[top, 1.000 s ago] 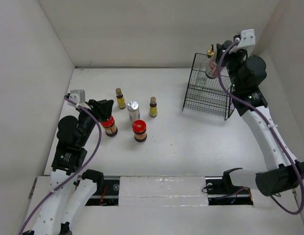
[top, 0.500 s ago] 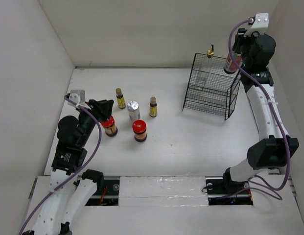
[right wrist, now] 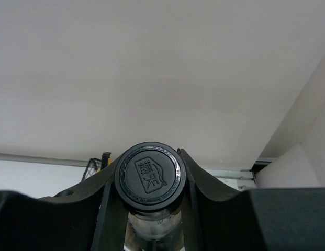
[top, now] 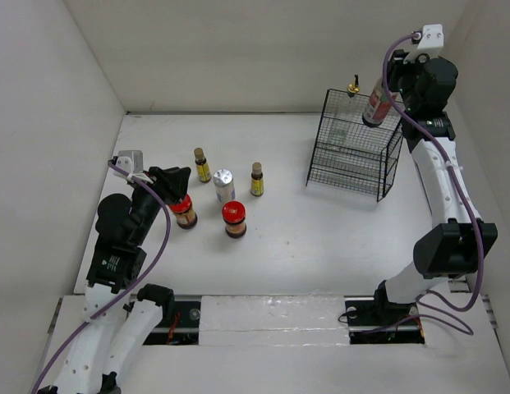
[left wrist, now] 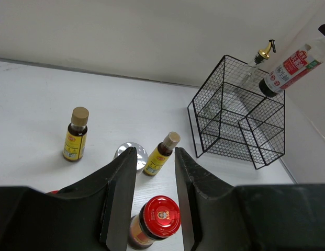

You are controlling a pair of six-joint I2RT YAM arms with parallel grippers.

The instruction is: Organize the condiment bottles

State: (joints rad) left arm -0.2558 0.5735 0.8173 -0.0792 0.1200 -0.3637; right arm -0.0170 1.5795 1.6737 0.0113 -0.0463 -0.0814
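My right gripper should move the sauce bottle down, as it is still above the black wire rack, and put it in the space next to the gold-capped bottle.
My right gripper is shut on the black cap of the sauce bottle and holds it tilted in the air over the top right of the black wire rack. The gold-capped clear bottle stands in the rack's back. My left gripper is open and empty, hovering by the left red-lidded jar. The second red-lidded jar shows between my left fingers in the wrist view. Two yellow-labelled bottles and the silver-lidded jar stand behind.
White walls close the table at the back, left and right. The rack has wire shelves and stands at the back right, close to the right wall. The five loose bottles cluster left of the table's centre.
My right arm moved the sauce bottle back and to the right over the rack's top, then brought it slightly left. The left arm has not moved.
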